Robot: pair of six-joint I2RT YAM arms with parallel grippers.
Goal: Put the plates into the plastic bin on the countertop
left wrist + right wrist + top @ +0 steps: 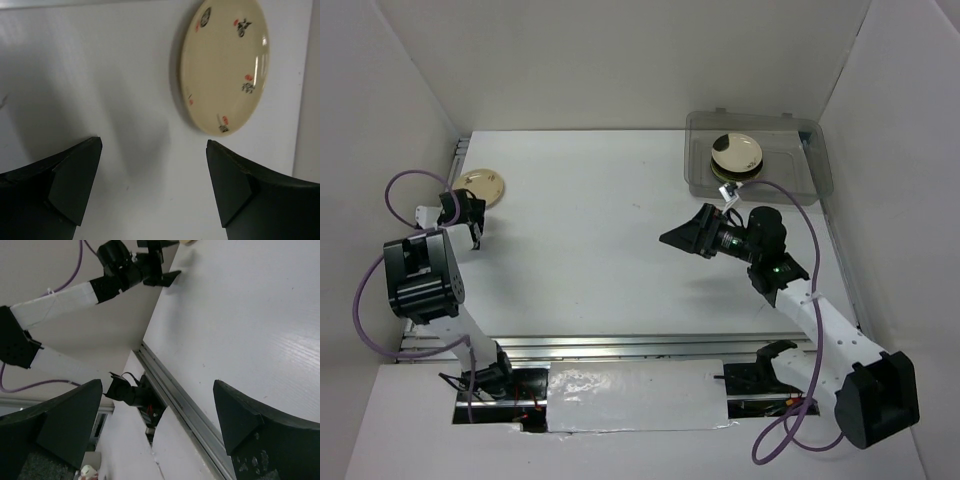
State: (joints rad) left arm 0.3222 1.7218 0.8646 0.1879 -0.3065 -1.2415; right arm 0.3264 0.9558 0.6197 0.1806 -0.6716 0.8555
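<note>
The cream plate's near rim [493, 204] [192, 111] goes between my left gripper's closing fingers next, as they move outward around it. That rim lies outward and they span only bare countertop.
A cream plate with dark and red marks [481, 185] lies on the white countertop [590, 230] at the far left; it also shows in the left wrist view [225, 65]. My left gripper [475, 232] is open and empty just in front of it, jaws wide apart over bare countertop [152, 165]. The clear plastic bin [815, 175] stands at the back right with a stack of plates [737, 155] in it, a cream one on top. My right gripper [685, 235] is open and empty, held above the table in front of the bin, pointing left.
White panels wall the table on three sides. A metal rail [620, 347] runs along the near edge and shows in the right wrist view [175, 395]. The left arm [120, 275] shows in that view too. Purple cables loop beside both arms.
</note>
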